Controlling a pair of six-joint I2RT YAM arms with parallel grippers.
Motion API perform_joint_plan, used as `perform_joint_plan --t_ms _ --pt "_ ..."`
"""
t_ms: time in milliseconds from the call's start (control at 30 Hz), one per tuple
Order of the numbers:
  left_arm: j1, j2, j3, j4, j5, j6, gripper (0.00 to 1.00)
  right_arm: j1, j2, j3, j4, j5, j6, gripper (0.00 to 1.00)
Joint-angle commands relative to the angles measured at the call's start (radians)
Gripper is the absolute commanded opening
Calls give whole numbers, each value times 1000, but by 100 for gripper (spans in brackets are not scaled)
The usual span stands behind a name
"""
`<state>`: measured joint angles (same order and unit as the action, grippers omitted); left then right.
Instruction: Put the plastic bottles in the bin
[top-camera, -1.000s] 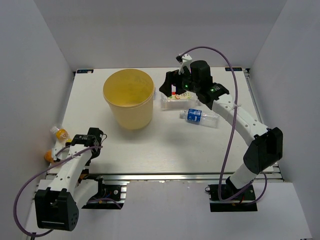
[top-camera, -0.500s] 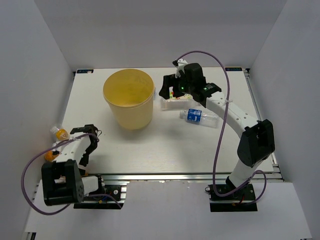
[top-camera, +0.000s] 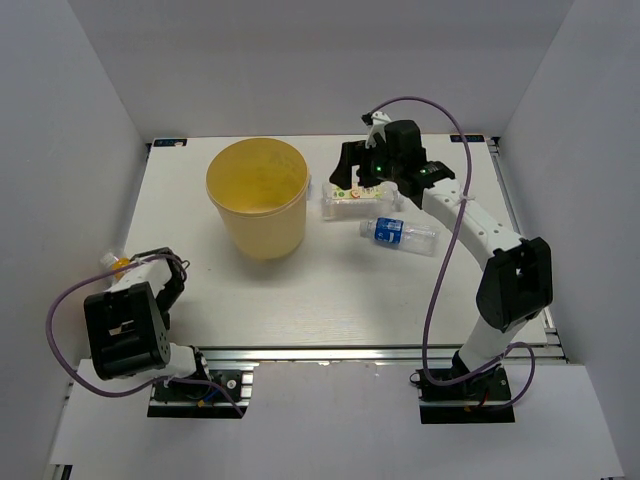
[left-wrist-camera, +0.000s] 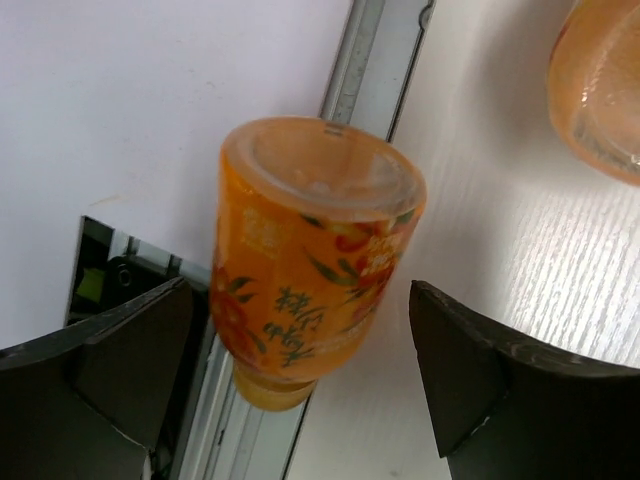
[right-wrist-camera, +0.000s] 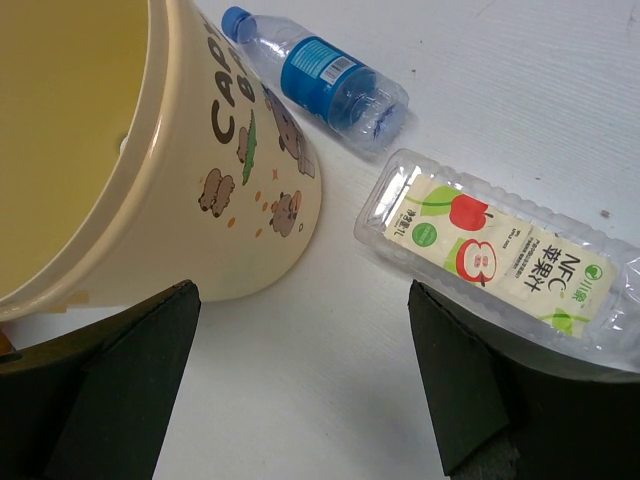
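Observation:
The bottle is between my open fingers, so my left gripper will next move a little further over the labelled body of the orange bottle (left-wrist-camera: 300, 295) and close.
An orange bottle (left-wrist-camera: 310, 250) with a printed label lies at the table's left edge, partly over the rail. My left gripper (left-wrist-camera: 300, 380) is open, with a finger on each side of the bottle and not touching it. A second orange bottle (left-wrist-camera: 600, 90) lies just beyond. In the top view only a bit of orange bottle (top-camera: 118, 263) shows beside my left gripper (top-camera: 138, 268). My right gripper (top-camera: 347, 182) is open and empty, hovering between the yellow bin (top-camera: 257, 195) and the clear white-yellow labelled bottle (top-camera: 350, 207). The blue-labelled bottle (top-camera: 398, 233) lies nearby. The green bottle is out of view.
In the right wrist view the bin (right-wrist-camera: 150, 150) with bear prints stands left, the labelled bottle (right-wrist-camera: 500, 250) lies right and the blue bottle (right-wrist-camera: 320, 80) lies beyond. White walls enclose the table. A metal rail (left-wrist-camera: 365, 60) runs along the front edge.
My left arm has folded back and swung its gripper left to the orange bottles at the table edge. My right gripper has shifted slightly right above the labelled bottle.

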<state>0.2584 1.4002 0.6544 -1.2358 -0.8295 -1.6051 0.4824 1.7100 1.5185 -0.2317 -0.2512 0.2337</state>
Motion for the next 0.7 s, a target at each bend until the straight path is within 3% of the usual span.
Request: perform_joint_plan --t_ms 0,100,267,433,500,533,567,667 --pt "39 16 -28 118 -31 37 98 -5 19 23 38 -45 21 89" --pt "88 63 -50 171 -5 85 97 -8 22 34 31 -45 19 89" --pt "93 146 -10 139 10 86 76 -11 16 35 25 -37 26 89" --pt "91 42 -22 162 44 172 66 -14 -10 0 40 -34 49 89" --pt "90 -19 -36 186 88 226 52 -18 -29 -24 51 -34 52 89" --pt "90 -85 -42 194 102 246 42 -18 -36 -30 52 -34 55 89" --pt "88 -119 -50 193 115 255 26 -18 -50 -46 55 -34 58 89" --pt "85 -246 -45 228 208 354 1 -22 -87 -86 74 -30 67 89"
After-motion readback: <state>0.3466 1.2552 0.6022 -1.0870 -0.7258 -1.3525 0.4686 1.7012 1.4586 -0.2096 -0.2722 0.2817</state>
